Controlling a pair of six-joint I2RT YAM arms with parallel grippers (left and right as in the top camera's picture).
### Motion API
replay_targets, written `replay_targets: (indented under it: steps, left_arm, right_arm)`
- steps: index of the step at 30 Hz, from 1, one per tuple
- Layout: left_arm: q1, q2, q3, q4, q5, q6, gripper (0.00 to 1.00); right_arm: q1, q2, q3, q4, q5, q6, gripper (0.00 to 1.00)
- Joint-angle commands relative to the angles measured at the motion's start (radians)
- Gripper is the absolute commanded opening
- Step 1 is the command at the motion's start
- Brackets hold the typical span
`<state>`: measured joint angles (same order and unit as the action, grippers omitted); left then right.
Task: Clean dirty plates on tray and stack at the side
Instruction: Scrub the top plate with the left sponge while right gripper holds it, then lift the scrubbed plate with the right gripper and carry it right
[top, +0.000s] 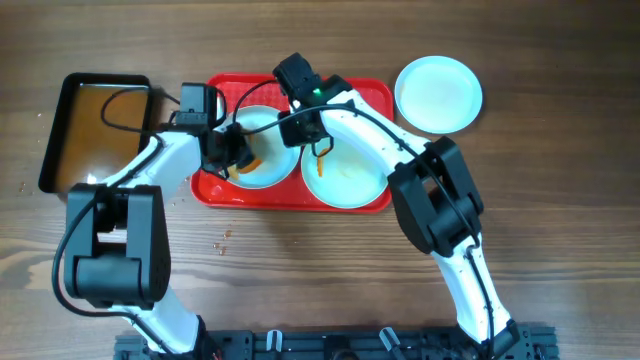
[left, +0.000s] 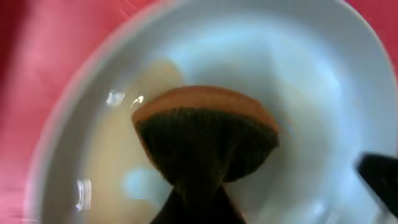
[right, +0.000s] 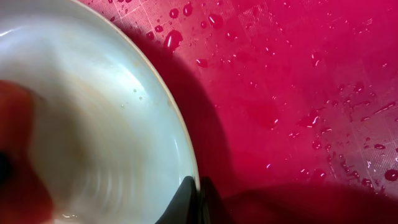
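My right gripper should lift its plate next and carry it outward, because its closed fingers hold the plate by the rim.
The red tray (top: 372, 96) holds two white plates. My left gripper (top: 238, 152) is shut on an orange-and-dark sponge (left: 205, 134) and presses it into the left plate (top: 268, 128), which shows wet with a pale film in the left wrist view (left: 298, 81). My right gripper (top: 305, 125) is shut on that plate's right rim (right: 186, 155), over the wet tray (right: 298, 93). The right plate (top: 352, 178) has an orange smear (top: 318, 165) near its left edge. A third plate (top: 438, 94) lies on the table right of the tray and looks clean.
A black tray of brownish liquid (top: 55, 130) stands left of the red tray. Both arms reach in over the tray from either side. Small specks (top: 222, 238) lie on the wood in front of the tray.
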<state>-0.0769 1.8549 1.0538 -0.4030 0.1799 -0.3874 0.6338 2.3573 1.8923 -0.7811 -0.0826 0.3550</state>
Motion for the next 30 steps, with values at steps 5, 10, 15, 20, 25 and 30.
replay_targets:
  steps: [5,10,15,20,25,30]
  left_arm:
    - [0.002,-0.006,-0.005,0.006,-0.518,0.201,0.04]
    - [0.000,-0.116,-0.003,0.018,-0.675,0.200,0.04]
    - [0.006,-0.296,-0.003,-0.006,-0.523,0.110,0.04]
    - [0.055,-0.345,-0.003,-0.085,-0.046,0.008,0.04]
    - [0.074,-0.341,-0.003,-0.150,-0.024,0.008,0.04]
    - [0.113,-0.341,-0.003,-0.193,-0.027,0.008,0.04]
  right_arm:
    - [0.005,0.026,0.019,-0.001,-0.003,0.012,0.05]
    - [0.005,0.026,0.019,0.003,-0.001,0.012,0.05]
    - [0.005,0.025,0.035,0.001,0.008,-0.002,0.04]
    - [0.005,0.015,0.222,-0.113,0.116,-0.097,0.04]
    - [0.013,-0.029,0.396,-0.240,0.438,-0.238,0.04]
    - [0.044,-0.074,0.398,-0.236,0.704,-0.431,0.04]
